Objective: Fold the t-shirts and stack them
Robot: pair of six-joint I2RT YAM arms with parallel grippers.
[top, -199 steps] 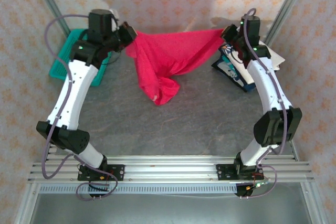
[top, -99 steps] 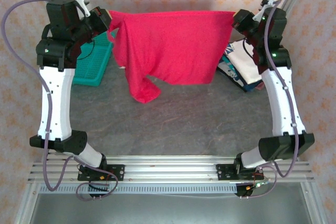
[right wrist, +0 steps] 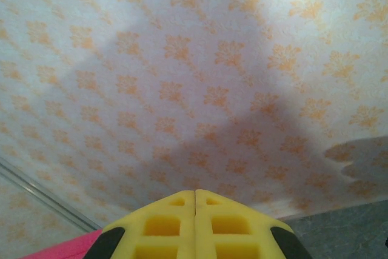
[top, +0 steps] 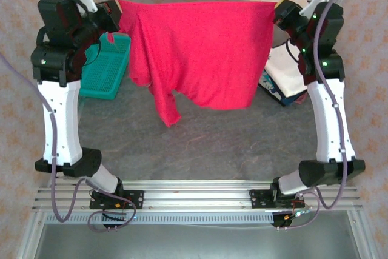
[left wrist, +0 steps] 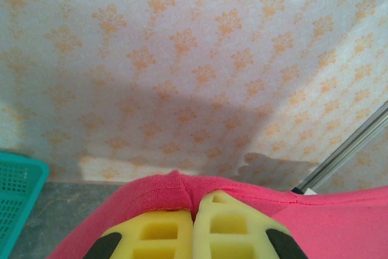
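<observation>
My left gripper holds the shirt's corner, with the shirt stretched flat. It will move down and back and release the corner on the bare table below and back of it.
The bright red t-shirt [top: 200, 53] hangs in the air, stretched flat between both raised arms, its lower edge and one sleeve dangling above the grey table. My left gripper [top: 116, 13] is shut on the shirt's upper left corner; the left wrist view shows red cloth [left wrist: 176, 189] bunched between the yellow fingers [left wrist: 157, 232]. My right gripper [top: 276, 11] is shut on the upper right corner; a sliver of red t-shirt [right wrist: 60, 248] shows beside its closed yellow fingers [right wrist: 230, 228]. Folded white and navy printed t-shirts [top: 284, 77] lie stacked at the right.
A teal mesh basket [top: 108, 68] sits on the table at the back left, also seen as a teal basket [left wrist: 15, 201] in the left wrist view. Patterned walls close in the back and sides. The grey table [top: 206, 144] lies bare under the hanging shirt.
Both arms rose and spread apart, lifting the red shirt off the table and pulling it from a crumpled drape into a taut flat sheet.
</observation>
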